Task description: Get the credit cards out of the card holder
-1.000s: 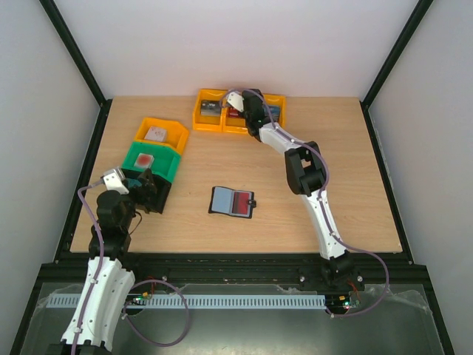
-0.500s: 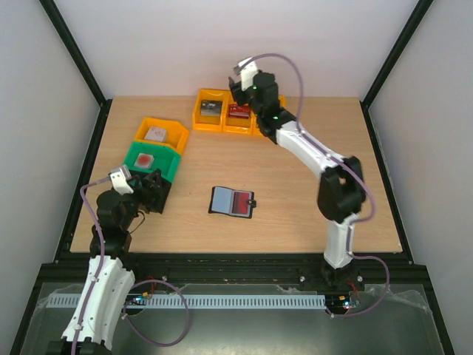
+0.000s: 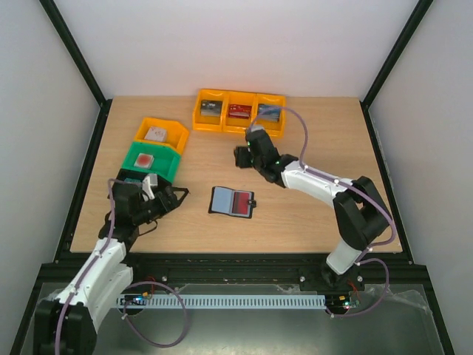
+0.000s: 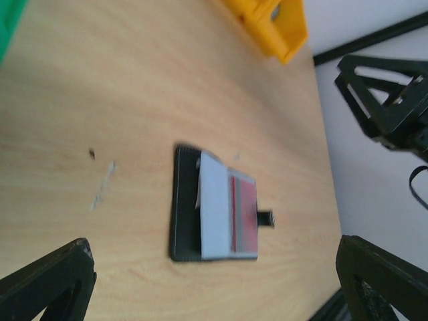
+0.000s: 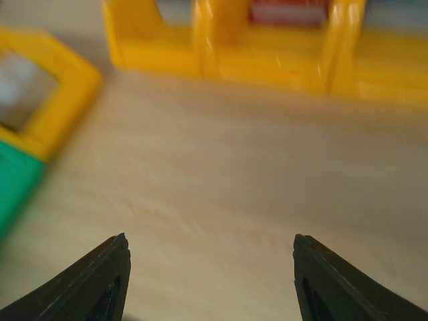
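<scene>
The left gripper moves down and across to the card holder's edge (image 4: 178,207) opposite the snap tab (image 3: 212,200) next. That edge lies below it, to its right in the top view.
The card holder (image 3: 232,202) lies open and flat on the table, a black bifold with a snap tab on its right. In the left wrist view the card holder (image 4: 200,207) shows a grey-blue pocket and a red credit card (image 4: 246,215) tucked in its right half. My left gripper (image 3: 174,197) is to the holder's left, open and empty, pointing at it; its fingers (image 4: 50,281) frame the holder. My right gripper (image 3: 242,157) hovers behind the holder, open over bare wood (image 5: 208,238), holding nothing.
A row of three yellow bins (image 3: 238,122) at the back holds cards, one of them red (image 3: 238,112). At the left, a yellow bin (image 3: 177,133) and a green bin (image 3: 166,164) each hold a small item. These bins also show blurred in the right wrist view (image 5: 267,57).
My right arm has pulled back from the yellow bins to the table's middle, its jaws a little wider. My left arm has swung from the left bins toward the card holder.
</scene>
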